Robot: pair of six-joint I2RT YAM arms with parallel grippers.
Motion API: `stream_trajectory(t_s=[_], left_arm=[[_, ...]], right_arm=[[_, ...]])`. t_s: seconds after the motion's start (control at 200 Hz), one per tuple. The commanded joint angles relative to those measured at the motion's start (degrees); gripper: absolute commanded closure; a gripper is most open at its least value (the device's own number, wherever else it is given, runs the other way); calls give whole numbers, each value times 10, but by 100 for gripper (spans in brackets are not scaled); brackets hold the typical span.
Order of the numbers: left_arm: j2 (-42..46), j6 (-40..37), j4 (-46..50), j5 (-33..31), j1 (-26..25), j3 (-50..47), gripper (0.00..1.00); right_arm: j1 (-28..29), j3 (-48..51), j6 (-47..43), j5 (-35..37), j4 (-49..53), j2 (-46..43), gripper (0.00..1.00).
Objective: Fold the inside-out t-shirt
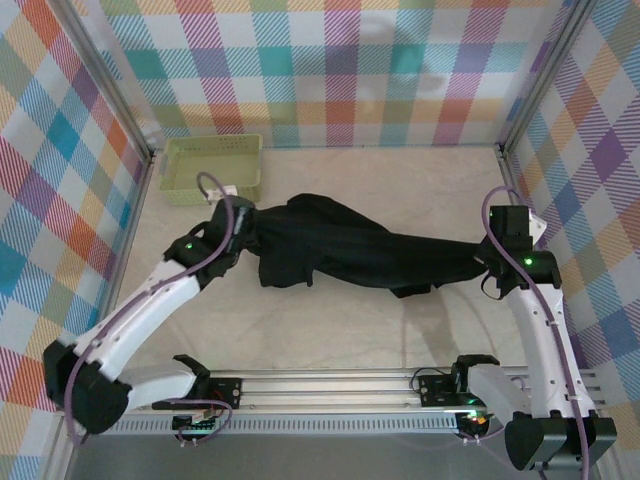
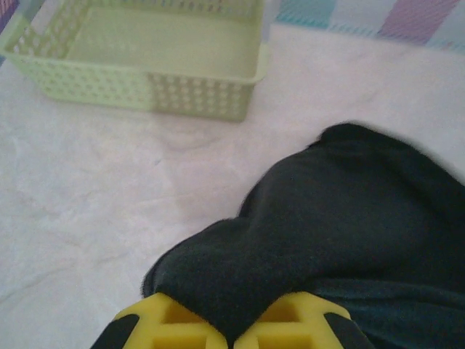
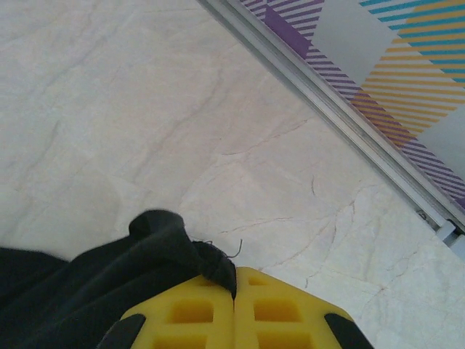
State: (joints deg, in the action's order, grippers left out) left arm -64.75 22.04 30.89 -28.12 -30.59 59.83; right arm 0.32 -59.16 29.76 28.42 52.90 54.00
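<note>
The left gripper next lowers toward the table point(image 1: 284, 238) and releases the t-shirt's fold, as both grippers stretch the t-shirt point(image 1: 350, 250) into a long piece.
The inside-out t-shirt point(image 1: 350, 250) is a black cloth pulled into a long bunched band across the middle of the table. My left gripper point(image 1: 232, 222) is at its left end, shut on a fold of the black cloth point(image 2: 290, 240) that runs between the yellow fingertips point(image 2: 171, 323). My right gripper point(image 1: 490, 265) holds the right end, with a black edge point(image 3: 189, 254) pinched between its yellow fingertips point(image 3: 283, 313), loose threads sticking out. No white tag shows.
A pale green lattice basket point(image 1: 213, 167) stands at the back left, just beyond the left gripper, and appears again in the left wrist view point(image 2: 145, 91). The right wall's metal rail point(image 3: 341, 102) runs close to the right gripper. Bare marble-patterned tabletop point(image 1: 330, 330) lies in front.
</note>
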Motion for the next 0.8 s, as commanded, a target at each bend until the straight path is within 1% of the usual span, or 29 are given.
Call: stream_trajectory(t_s=[0.0,0.1,0.185,0.21,0.255,0.275,0.335,0.37,0.39,0.47,0.505,0.56,0.595,0.65,0.7,0.745,0.795], left_arm=[[-19,-18,-32,64,10,-10,88],[-125,1,-2,88,10,13,88],[-211,19,24,100,10,40,90],[-229,18,28,112,10,48,90],[-252,16,32,136,10,63,90],[-258,15,32,142,9,65,90],[-258,18,30,142,9,67,89],[-253,22,31,130,10,67,86],[-250,23,33,119,9,66,83],[-235,30,40,84,10,62,76],[-229,35,44,71,13,59,72],[-218,50,52,51,16,50,63],[-209,59,53,41,18,41,62],[-192,76,51,27,21,21,61],[-170,95,51,13,24,-2,60],[-147,107,46,13,27,-24,58],[-119,120,41,16,28,-49,54]], right_arm=[[-6,-10,5,-41,-30,28,100],[-5,17,8,-82,-58,76,100],[-5,29,2,-80,-73,116,100],[-4,28,1,-70,-72,126,90],[-5,24,-5,-57,-69,134,64],[-3,22,-8,-55,-66,134,57],[16,13,-24,-54,-65,124,42],[42,7,-33,-53,-66,118,35],[58,2,-35,-51,-63,116,33],[157,-27,-30,-13,-38,124,27],[201,-40,-27,-14,-27,134,24],[253,-45,-12,-54,-31,148,23],[287,-37,6,-88,-47,155,24],[338,-16,28,-138,-99,167,24],[389,-4,55,-158,-133,190,24],[427,-6,72,-171,-152,220,24],[463,-13,91,-166,-160,259,24]])
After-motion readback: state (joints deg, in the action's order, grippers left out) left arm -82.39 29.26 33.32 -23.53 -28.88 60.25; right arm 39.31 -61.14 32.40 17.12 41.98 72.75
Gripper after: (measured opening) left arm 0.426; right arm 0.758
